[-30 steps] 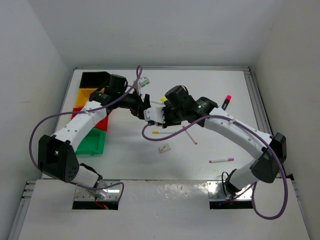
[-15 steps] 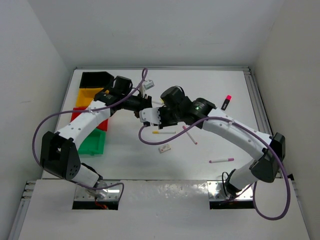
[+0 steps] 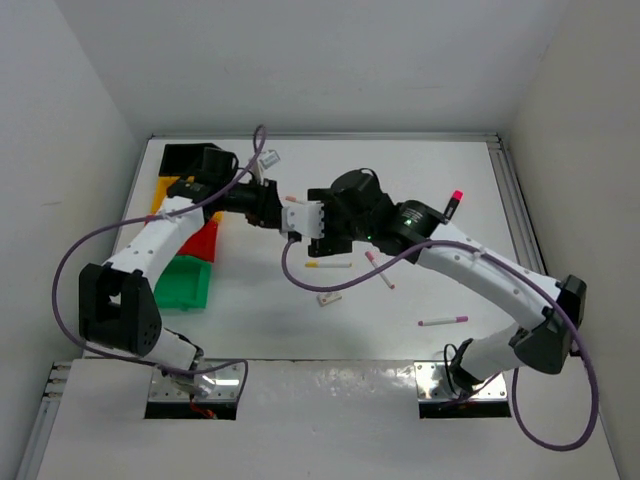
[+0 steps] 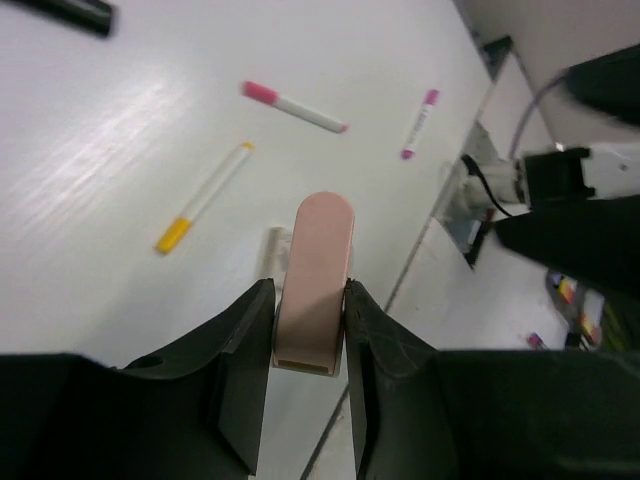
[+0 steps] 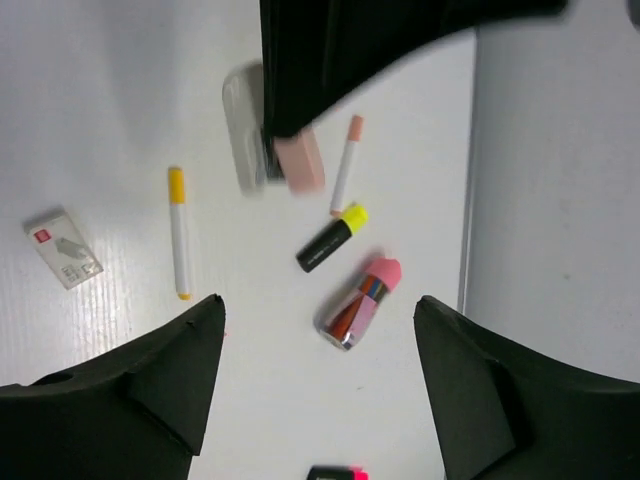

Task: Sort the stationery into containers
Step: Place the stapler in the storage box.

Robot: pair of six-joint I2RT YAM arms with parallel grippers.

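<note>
The black container [image 3: 182, 157] stands open outward and to the left in the top view, so my left gripper should swing over it and let go of the pink stapler.
My left gripper [image 4: 308, 292] is shut on the pink stapler [image 4: 313, 280], held above the table [image 3: 400, 180]. In the right wrist view the same stapler [image 5: 298, 163] pokes out of the left arm's black fingers. My right gripper [image 5: 318, 310] stands open just beside it with nothing between its fingers; from above, the two grippers [image 3: 277, 212] [image 3: 302, 222] nearly meet. On the table lie a yellow-ended pen [image 5: 178, 232], an orange-ended pen [image 5: 346, 165], a yellow-capped black marker [image 5: 332, 238] and a beige eraser [image 5: 62, 249]. The black [image 3: 190, 157], yellow [image 3: 168, 188], red [image 3: 207, 240] and green [image 3: 183, 283] containers line the left edge.
A pink-capped tube of coloured sticks [image 5: 360, 298] lies under my right gripper. A pink-capped marker [image 3: 452, 205] rests at the far right, two pink-ended pens [image 3: 378, 270] [image 3: 442, 320] at centre and front right. White walls enclose the table; purple cables loop off both arms.
The stapler has passed from my right gripper to my left: the left jaws closed on it, the right jaws opened. The left gripper has drawn back left toward the containers.
</note>
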